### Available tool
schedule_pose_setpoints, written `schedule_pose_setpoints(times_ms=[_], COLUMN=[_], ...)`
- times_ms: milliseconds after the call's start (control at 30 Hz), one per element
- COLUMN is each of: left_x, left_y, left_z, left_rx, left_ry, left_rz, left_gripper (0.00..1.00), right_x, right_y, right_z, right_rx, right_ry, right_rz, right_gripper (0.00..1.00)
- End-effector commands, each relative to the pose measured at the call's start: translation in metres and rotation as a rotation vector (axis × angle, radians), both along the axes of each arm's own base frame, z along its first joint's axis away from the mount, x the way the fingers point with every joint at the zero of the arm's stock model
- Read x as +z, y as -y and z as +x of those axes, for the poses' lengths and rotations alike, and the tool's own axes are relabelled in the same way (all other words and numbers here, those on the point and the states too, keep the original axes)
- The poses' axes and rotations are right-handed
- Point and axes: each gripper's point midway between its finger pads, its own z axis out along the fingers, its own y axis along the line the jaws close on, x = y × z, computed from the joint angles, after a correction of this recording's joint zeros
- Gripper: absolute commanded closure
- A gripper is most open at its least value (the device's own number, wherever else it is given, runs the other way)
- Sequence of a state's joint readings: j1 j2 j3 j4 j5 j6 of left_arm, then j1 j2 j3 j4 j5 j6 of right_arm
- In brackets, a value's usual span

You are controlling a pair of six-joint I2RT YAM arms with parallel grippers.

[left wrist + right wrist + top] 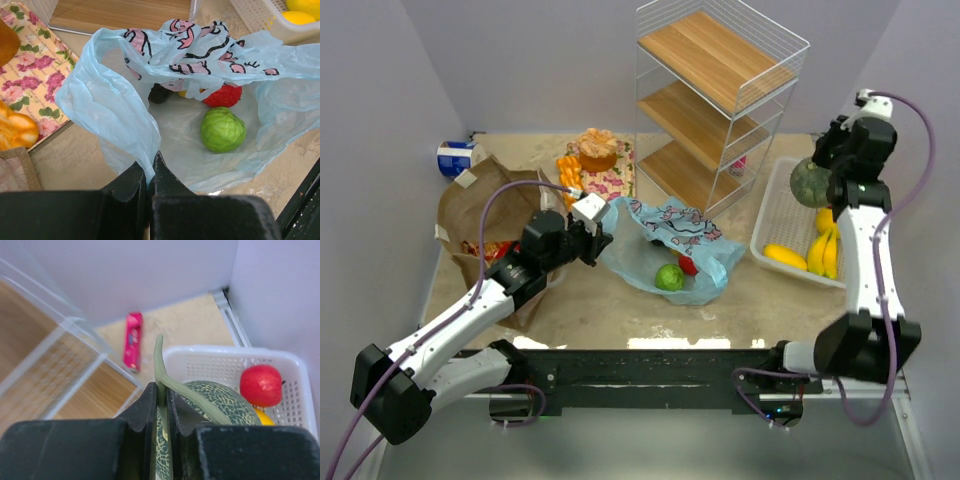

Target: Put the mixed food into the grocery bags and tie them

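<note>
The robot's right gripper will next carry the melon over and down inside the bag's held-open mouth [642,260], below and to the left in the top view, and release it there.
My left gripper [149,169] is shut on the near rim of the light-blue plastic bag [115,107] and holds its mouth open. Inside lie a green fruit [223,129], a red fruit [223,95] and a dark fruit [159,94]. In the top view the left gripper [598,236] is at the bag's [710,245] left edge. My right gripper [162,391] is shut on the pale stem of a dark green netted melon [215,399] and holds it above the white basket [225,360]. The brown paper bag [470,205] lies at the left with red snack packets [485,250] in it.
A wire shelf rack [715,90] stands at the back centre. The white basket [772,215] at the right holds yellow fruit [825,250] and a red apple [260,384]. A floral tray with an orange cake [598,152] and a blue can [455,158] are at the back left. A red packet [133,340] lies by the rack.
</note>
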State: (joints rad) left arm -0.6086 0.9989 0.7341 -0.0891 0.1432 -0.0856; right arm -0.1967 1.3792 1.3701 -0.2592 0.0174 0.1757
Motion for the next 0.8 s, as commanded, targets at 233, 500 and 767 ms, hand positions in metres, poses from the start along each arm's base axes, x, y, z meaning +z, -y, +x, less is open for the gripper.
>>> schedule_pose_setpoints(times_ms=[233, 500, 767], left_x=[0.070, 0.071, 0.080], left_y=[0.020, 0.014, 0.022], left_z=[-0.003, 0.007, 0.004], left_rx=[-0.001, 0.102, 0.090], left_ry=[0.024, -0.061, -0.103], left_rz=[-0.304, -0.308, -0.373], left_gripper=[1.00, 1.00, 1.00], right_x=[0.103, 0.105, 0.071], right_y=[-0.217, -0.322, -0.375], right_z=[-0.096, -0.169, -0.203], right_rx=[0.669, 1.022, 1.157], right_ry=[0.310, 0.307, 0.238], right_rz=[0.096, 0.227, 0.285], right_gripper=[1.00, 1.00, 1.00])
